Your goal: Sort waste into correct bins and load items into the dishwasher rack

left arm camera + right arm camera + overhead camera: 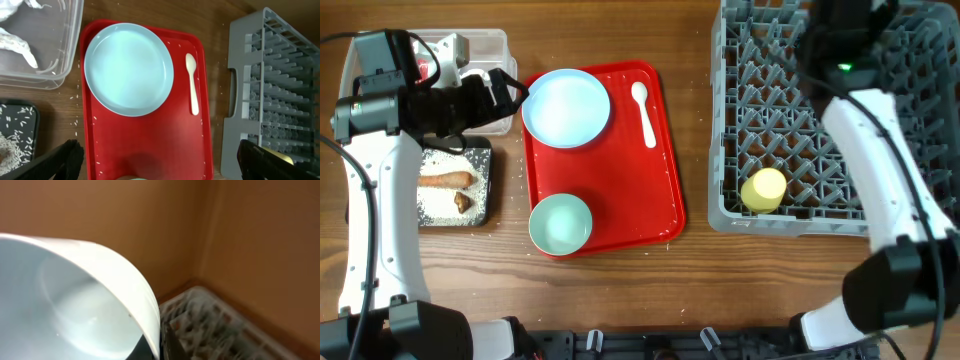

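Next, my right gripper shifts left in the overhead view and brings the bowl down onto the rack's empty far wires on the tray's side, because they stand empty.
The light blue bowl [75, 310] fills the right wrist view, and my right gripper [160, 347] is shut on its rim above the grey dishwasher rack [820, 110]. A small yellow cup [764, 189] lies in the rack's near left corner. My left gripper [162, 162] hangs open by the clear tub, just left of the light blue plate [129, 69]. The white spoon [192, 90] lies to the right of that plate. A pale green bowl [560, 222] sits at the tray's front.
The clear tub [480, 50] at the back left holds crumpled white paper [17, 42]. In front of it, the black tray [430, 218] holds rice, a brown stick [447, 180] and a small brown lump [463, 202]. Loose rice grains dot the red tray.
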